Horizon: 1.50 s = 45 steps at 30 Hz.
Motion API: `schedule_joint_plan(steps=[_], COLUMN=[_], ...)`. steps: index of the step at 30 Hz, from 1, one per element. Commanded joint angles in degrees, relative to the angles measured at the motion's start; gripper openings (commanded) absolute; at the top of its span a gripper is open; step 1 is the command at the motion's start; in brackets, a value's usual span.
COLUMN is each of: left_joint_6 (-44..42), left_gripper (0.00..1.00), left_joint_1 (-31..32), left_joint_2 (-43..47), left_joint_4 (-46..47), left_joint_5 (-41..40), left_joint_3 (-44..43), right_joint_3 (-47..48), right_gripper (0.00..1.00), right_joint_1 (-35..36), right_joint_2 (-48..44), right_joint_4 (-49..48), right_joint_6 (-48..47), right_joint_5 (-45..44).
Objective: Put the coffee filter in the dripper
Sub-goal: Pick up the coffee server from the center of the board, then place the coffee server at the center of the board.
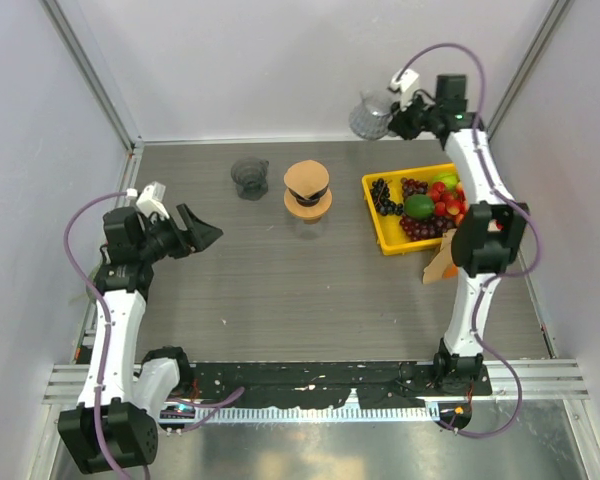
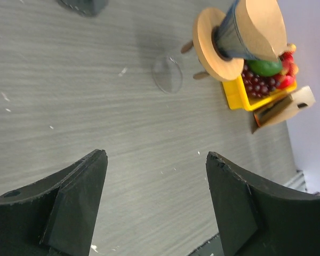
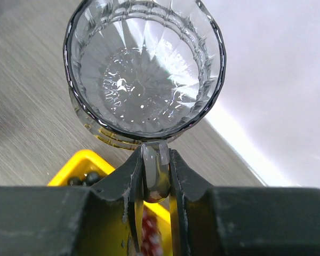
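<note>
The right gripper moves the cup back toward me next, then lowers and releases it, since the tabletop on the dripper's near side is empty.
A brown paper coffee filter (image 1: 306,178) (image 2: 264,26) sits in a dark cone dripper with a wooden collar (image 1: 308,202) (image 2: 213,45), which stands on a clear glass base mid-table. My left gripper (image 1: 208,235) (image 2: 156,154) hangs open over the bare table to the dripper's left, with nothing between its fingers. At the back right my right gripper (image 1: 395,118) (image 3: 156,154) is shut on the handle of a clear ribbed glass cup (image 1: 370,115) (image 3: 144,69) and holds it above the table near the back wall.
A dark glass cup (image 1: 250,178) (image 2: 82,5) stands left of the dripper. A yellow tray (image 1: 380,235) (image 2: 234,98) (image 3: 80,162) of fruit lies on the right, with a brown cardboard piece (image 1: 440,265) (image 2: 282,106) at its near corner. Walls close in the back and both sides.
</note>
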<state>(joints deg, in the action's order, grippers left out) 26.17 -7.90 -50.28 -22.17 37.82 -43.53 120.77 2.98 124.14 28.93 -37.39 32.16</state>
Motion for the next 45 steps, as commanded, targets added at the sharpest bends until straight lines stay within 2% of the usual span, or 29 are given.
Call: schedule_joint_plan(steps=[1,7,14,18,22,26,32,40,45], left_joint_6=[-7.2,-10.3,-3.1,-1.3,-2.3,-1.0,5.7,12.7,15.2], left_gripper=[0.78,0.74,0.71,0.71,0.70,0.69,0.68,0.67,0.64], left_joint_1=[-1.6,-1.7,-1.7,-1.2,0.7,2.9,5.5,7.4,7.3], left_joint_2=[-3.1,-16.8,-33.0,-38.5,-42.0,-46.4,-50.6,-57.7,-61.9], left_joint_4=[1.3,4.1,8.7,9.1,10.0,11.1,20.2,26.3,26.5], left_joint_5=[-3.6,-5.5,-5.3,-5.4,-7.9,-11.5,-12.9,-15.4,-16.0], left_joint_3=[-6.6,-19.7,-30.7,-33.5,-34.3,-35.3,-32.0,-32.8,-35.6], right_joint_3=[-1.3,-18.8,-33.9,-43.2,-53.6,-63.8,-75.4,-79.5,-79.7], right_gripper=[0.05,0.05,0.06,0.05,0.05,0.05,0.05,0.05,0.05], right_joint_1=[-4.1,-5.5,-3.5,4.3,15.6,24.2,30.7,37.2,40.3], right_joint_2=[-19.0,-39.7,-62.1,-71.1,-76.3,-76.4,-74.5,-63.2,-58.6], right_joint_4=[2.3,11.0,22.1,25.8,20.3,12.4,-6.3,-20.2,-23.0], right_joint_6=[2.7,0.2,1.4,1.7,5.8,6.8,9.0,12.3,11.6], right_joint_5=[1.1,3.4,4.8,3.6,-2.2,-8.8,-14.7,-21.0,-22.8])
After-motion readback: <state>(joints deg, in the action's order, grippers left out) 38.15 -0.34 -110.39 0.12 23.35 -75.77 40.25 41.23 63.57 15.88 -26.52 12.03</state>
